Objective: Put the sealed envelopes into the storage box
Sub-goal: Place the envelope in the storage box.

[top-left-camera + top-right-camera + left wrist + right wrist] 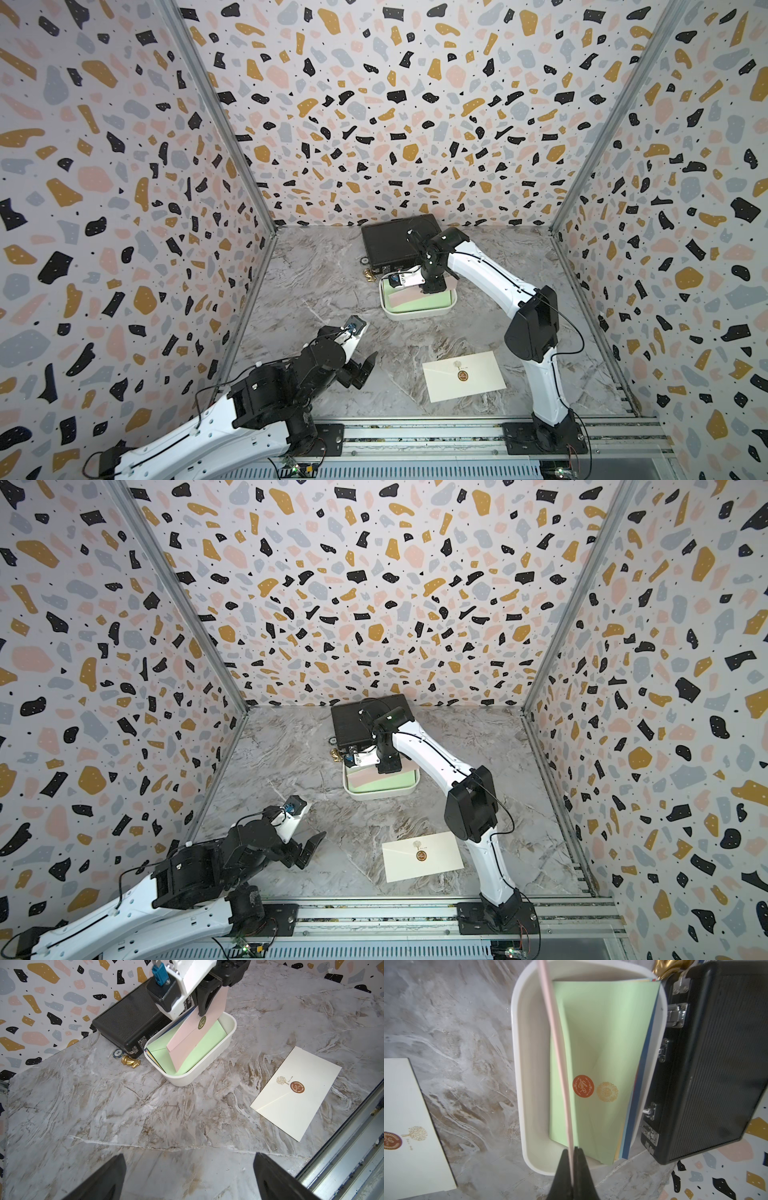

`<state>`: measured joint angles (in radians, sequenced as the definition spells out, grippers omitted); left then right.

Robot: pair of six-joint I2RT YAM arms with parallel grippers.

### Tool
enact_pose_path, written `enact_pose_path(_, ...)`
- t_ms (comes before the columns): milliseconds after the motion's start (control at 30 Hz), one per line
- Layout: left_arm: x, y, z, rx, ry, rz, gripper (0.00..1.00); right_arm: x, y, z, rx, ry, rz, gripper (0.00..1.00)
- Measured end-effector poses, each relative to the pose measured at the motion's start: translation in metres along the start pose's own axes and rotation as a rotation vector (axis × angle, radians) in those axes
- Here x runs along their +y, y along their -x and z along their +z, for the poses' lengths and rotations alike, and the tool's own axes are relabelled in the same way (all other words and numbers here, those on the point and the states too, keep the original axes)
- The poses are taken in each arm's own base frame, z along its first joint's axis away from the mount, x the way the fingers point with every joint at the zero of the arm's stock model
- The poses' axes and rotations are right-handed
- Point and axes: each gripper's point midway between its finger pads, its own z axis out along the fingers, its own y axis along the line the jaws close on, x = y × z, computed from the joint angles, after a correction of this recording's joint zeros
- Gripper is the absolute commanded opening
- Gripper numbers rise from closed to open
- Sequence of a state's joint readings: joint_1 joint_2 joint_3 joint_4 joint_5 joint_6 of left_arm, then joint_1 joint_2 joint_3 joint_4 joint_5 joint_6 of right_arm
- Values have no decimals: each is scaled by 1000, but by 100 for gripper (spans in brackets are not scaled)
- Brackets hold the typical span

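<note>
My right gripper will lower the tilted pink envelope into the storage box to release it, because the light green envelope (pixel 425 304) (pixel 604 1056) is below the gripper.
The white storage box (pixel 417 314) (pixel 380 796) (pixel 200 1076) (pixel 517 1064) holds a stack of sealed envelopes topped by a light green one (pixel 209 1041) (pixel 602 1053). My right gripper (pixel 573 1148) (pixel 433 286) is shut on a pink envelope (pixel 187 1043) (pixel 560 1064) (pixel 409 296), which hangs tilted, its lower end inside the box on the green one. A cream envelope (pixel 463 376) (pixel 422 856) (pixel 297 1095) lies flat on the table near the front. My left gripper (pixel 361 370) (pixel 309 848) (pixel 189 1155) stands open and empty at the front left.
A black briefcase (pixel 395 241) (pixel 708 1064) with metal latches lies right behind the box, against the back wall. A poker chip (pixel 116 1052) and a gold chess piece (pixel 129 1062) sit beside it. A metal rail (pixel 415 436) runs along the front edge.
</note>
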<state>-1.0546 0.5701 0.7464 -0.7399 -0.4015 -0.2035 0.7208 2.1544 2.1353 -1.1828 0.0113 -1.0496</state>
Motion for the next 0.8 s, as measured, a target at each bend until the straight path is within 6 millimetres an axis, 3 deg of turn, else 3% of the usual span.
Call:
enact_pose_path(467,-2,-3,2,7,-7,3,99,-2,14,-2,-97,40,100,0)
enact_pose_path(800,-5,-4,3,11,-21,4,99,-1,13,-2,-121,58,113,0)
